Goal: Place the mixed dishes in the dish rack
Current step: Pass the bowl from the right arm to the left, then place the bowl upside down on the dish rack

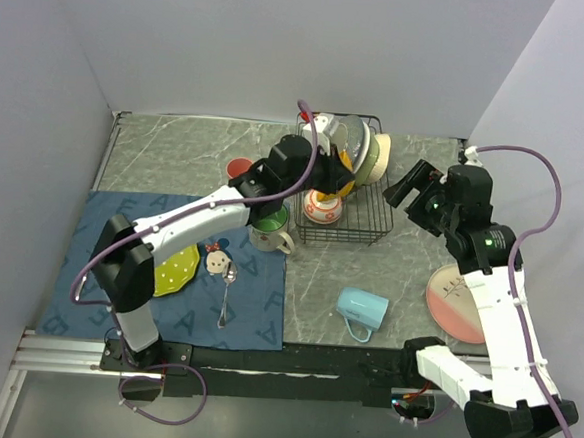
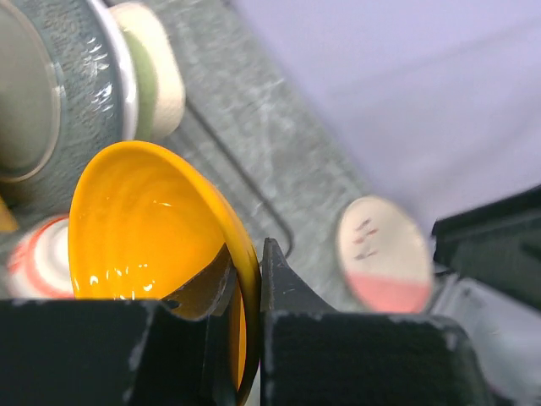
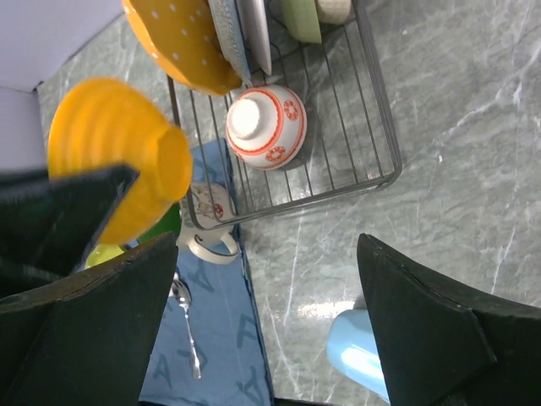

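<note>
The orange bowl needs to go with my left gripper to the right in the top view and down into the open rack wires beside the red-patterned dish, where there is space.
My left gripper is shut on the rim of an orange bowl, one finger inside and one outside, and holds it tilted above the left part of the black wire dish rack. The bowl also shows in the right wrist view. The rack holds a red-patterned dish upside down, an orange dotted plate, a grey plate and green and cream bowls. My right gripper is open and empty, just right of the rack.
A pink and cream plate and a light blue mug lie on the grey table at the right. On the blue cloth mat are a white mug, a lime-green plate, a printed cartoon mouse face and a spoon.
</note>
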You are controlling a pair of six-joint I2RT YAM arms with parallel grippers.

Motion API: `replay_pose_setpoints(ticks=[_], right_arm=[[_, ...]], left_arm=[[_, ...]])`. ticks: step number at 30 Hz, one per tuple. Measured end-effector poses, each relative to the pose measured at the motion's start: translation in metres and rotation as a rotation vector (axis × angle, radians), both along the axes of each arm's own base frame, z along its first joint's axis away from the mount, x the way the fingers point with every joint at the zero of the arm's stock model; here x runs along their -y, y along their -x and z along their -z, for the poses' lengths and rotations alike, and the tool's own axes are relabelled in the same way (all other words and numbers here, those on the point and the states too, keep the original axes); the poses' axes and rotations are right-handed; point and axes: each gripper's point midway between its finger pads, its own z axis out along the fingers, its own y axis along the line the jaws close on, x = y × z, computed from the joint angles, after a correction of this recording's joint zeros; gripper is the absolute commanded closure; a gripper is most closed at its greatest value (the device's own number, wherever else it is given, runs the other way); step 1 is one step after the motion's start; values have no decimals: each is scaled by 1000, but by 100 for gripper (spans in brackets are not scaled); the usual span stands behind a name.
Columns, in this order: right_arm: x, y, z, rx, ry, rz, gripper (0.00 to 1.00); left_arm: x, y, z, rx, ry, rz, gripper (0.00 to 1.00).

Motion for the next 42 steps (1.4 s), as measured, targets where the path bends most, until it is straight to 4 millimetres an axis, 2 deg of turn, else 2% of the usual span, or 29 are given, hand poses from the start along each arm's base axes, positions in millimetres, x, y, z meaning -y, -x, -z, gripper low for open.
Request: replay_pose_setpoints(ticks=[4, 9, 14, 23, 36, 42], right_arm=[[2, 5, -8, 30, -4, 4, 6], [4, 11, -17, 64, -6, 7, 6], [6, 16, -23, 91, -5, 9, 6], [9, 22, -26, 109, -5, 16, 6], [11, 26, -27, 119, -5, 17, 6], [12, 27, -28, 123, -3, 20, 6]], left_arm=[[17, -7, -3, -74, 121, 41, 99], [43, -7, 24, -195, 196, 120, 99], [57, -8, 44, -265, 239, 150, 99], [66, -11, 48, -314, 391, 188, 99], [75, -36, 116, -417, 345, 74, 99], [86, -44, 122, -413, 338, 40, 99]])
